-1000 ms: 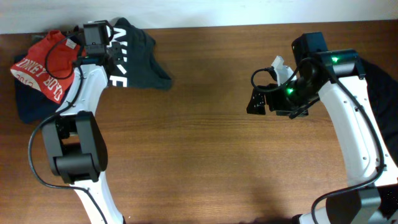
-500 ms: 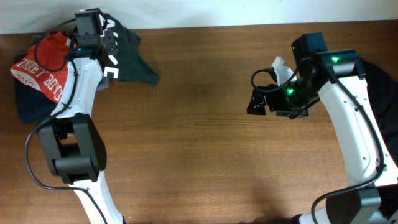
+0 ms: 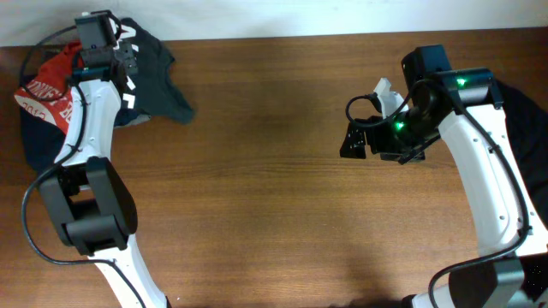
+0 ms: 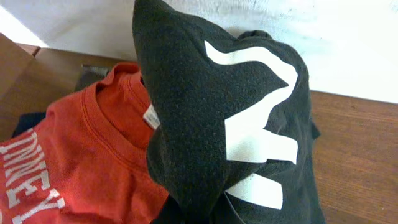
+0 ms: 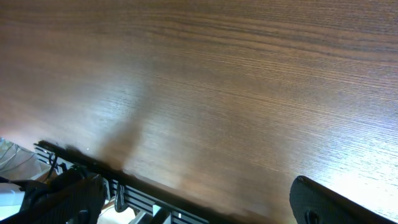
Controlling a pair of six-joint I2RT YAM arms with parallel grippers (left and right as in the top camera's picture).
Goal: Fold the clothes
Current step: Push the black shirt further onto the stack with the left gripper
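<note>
The bunched black T-shirt leaves the lettering of the red shirt (image 3: 47,85) (image 4: 81,162) uncovered, so the robot's left gripper should move across that shirt to the left in the overhead view and let go.
The black T-shirt (image 3: 158,77) with white lettering lies bunched at the table's back left corner, partly over a red shirt (image 3: 47,85) with white lettering. My left gripper (image 3: 118,62) is shut on a fold of the black shirt. In the left wrist view the black shirt (image 4: 211,124) rises in a peak from the jaws, which its fabric hides, and the red shirt (image 4: 81,162) lies to its left. My right gripper (image 3: 355,137) hangs open over bare wood at the right, far from the clothes, with nothing between its fingertips (image 5: 336,202).
A navy garment (image 3: 34,145) lies under the red shirt at the left edge. Another dark garment (image 3: 524,111) sits at the right edge behind the right arm. The brown wooden table (image 3: 274,197) runs between the two arms. A white wall borders the back.
My left gripper has moved left and toward the back edge, dragging the black T-shirt with it onto the pile. The right arm has not moved.
</note>
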